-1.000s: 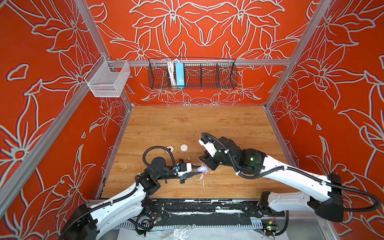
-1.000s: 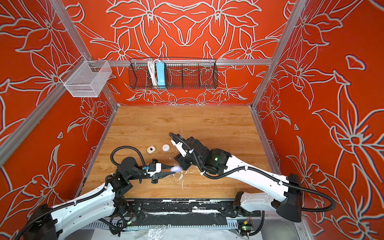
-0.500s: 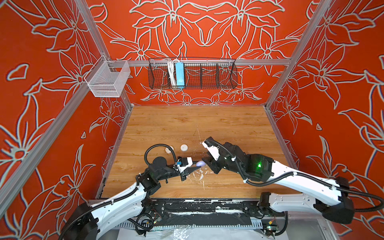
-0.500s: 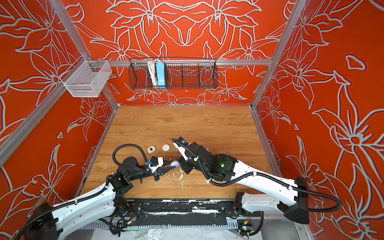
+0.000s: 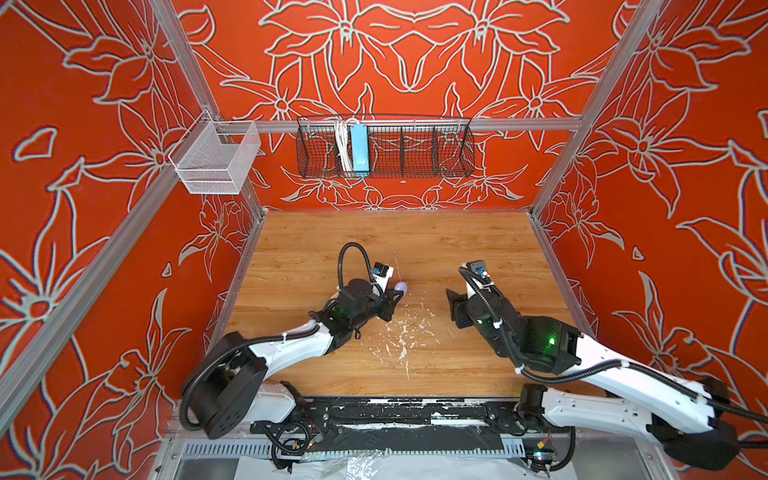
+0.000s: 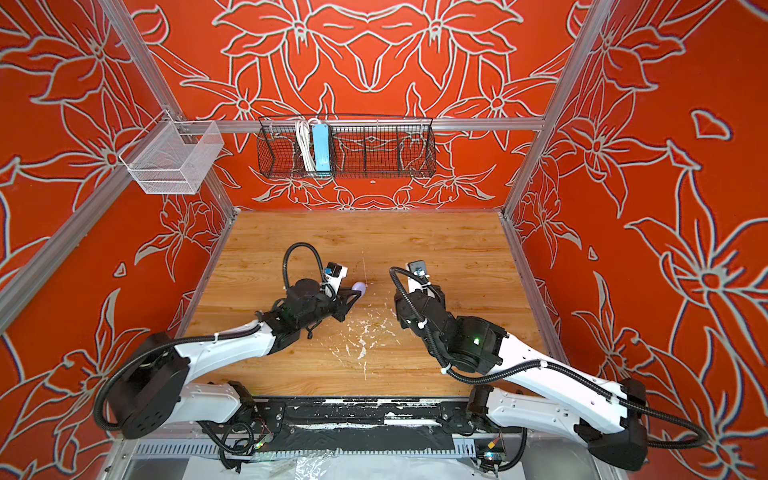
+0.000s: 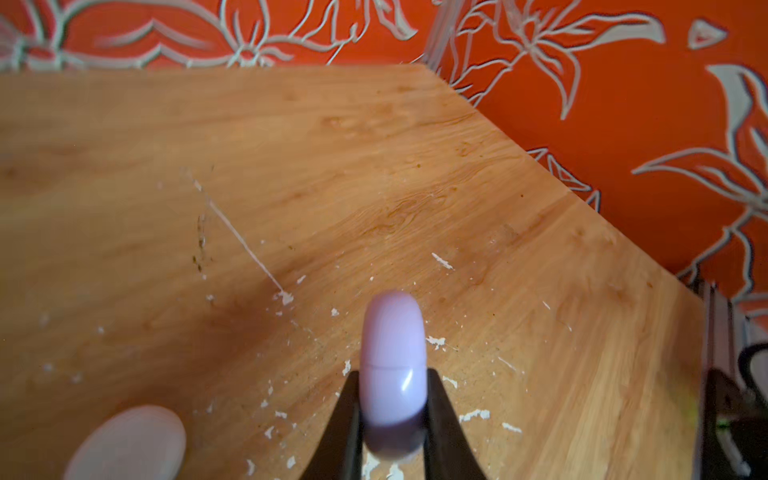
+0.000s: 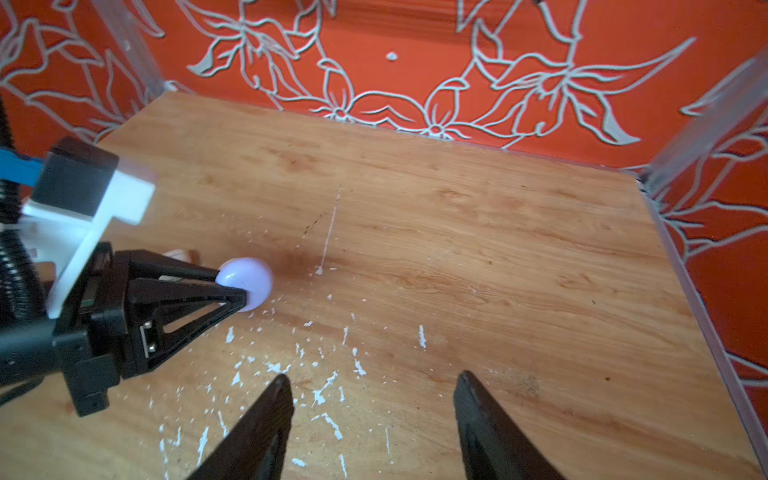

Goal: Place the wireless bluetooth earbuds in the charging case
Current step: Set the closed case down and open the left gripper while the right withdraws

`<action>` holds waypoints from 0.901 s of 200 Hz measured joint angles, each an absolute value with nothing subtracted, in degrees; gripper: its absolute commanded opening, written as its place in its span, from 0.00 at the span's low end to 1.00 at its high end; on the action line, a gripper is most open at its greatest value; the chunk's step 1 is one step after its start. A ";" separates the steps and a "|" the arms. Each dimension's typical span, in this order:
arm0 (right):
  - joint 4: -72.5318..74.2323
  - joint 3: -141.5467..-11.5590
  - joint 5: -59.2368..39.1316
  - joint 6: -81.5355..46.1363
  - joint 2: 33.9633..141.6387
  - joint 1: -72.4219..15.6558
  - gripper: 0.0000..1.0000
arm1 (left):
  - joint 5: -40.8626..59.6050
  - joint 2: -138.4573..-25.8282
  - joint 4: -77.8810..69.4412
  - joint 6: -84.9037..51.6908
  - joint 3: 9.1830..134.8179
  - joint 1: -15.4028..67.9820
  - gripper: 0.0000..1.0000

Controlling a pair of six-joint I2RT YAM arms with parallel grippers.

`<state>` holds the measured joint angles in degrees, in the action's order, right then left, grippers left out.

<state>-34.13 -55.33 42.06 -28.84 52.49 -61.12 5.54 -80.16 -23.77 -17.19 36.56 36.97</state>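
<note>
My left gripper moves down next, tilts its fingers downward and releases the closed case (image 5: pixel 401 286) on the clear wood beside the paint flecks, which lies just below.
The lavender charging case (image 7: pixel 392 340) is closed, its seam showing, and stands on edge between the fingers of my left gripper (image 7: pixel 392 390), which is shut on it just above the wooden table. In both top views the case (image 5: pixel 401 286) (image 6: pixel 359 286) sticks out of the left gripper (image 5: pixel 398 293) near the table's middle. In the right wrist view the case (image 8: pixel 247 282) is at the left gripper's tips. My right gripper (image 8: pixel 372 376) is open and empty, off to the right (image 5: pixel 454 309). No earbuds are in view.
A pale rounded thing (image 7: pixel 124 444) lies blurred on the table beside the left gripper. White paint flecks (image 5: pixel 401 332) dot the wood between the arms. A black wire basket (image 5: pixel 384 145) hangs on the back rail and a white wire basket (image 5: pixel 216 160) on the left rail.
My right gripper has drawn back to the right, away from the case, and its jaws have spread. My left gripper has carried the case farther back on the table.
</note>
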 measured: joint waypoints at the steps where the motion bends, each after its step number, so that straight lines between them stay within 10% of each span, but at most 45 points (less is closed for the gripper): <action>1: -34.20 -55.31 42.37 -29.06 52.38 -61.08 0.65 | 5.37 -80.62 -23.31 -17.78 37.04 36.93 0.00; 117: -31.77 -49.74 51.53 -33.50 49.52 -58.17 0.62 | 14.55 -105.41 -4.93 -38.11 56.75 34.92 0.00; 153: -25.06 -47.92 51.70 -28.86 51.03 -58.02 0.73 | 15.09 -107.02 -2.11 -39.62 59.24 34.13 0.55; 180: -15.75 -45.23 51.64 -21.37 52.42 -55.75 0.85 | 11.35 -104.42 2.59 -37.91 59.16 33.71 0.78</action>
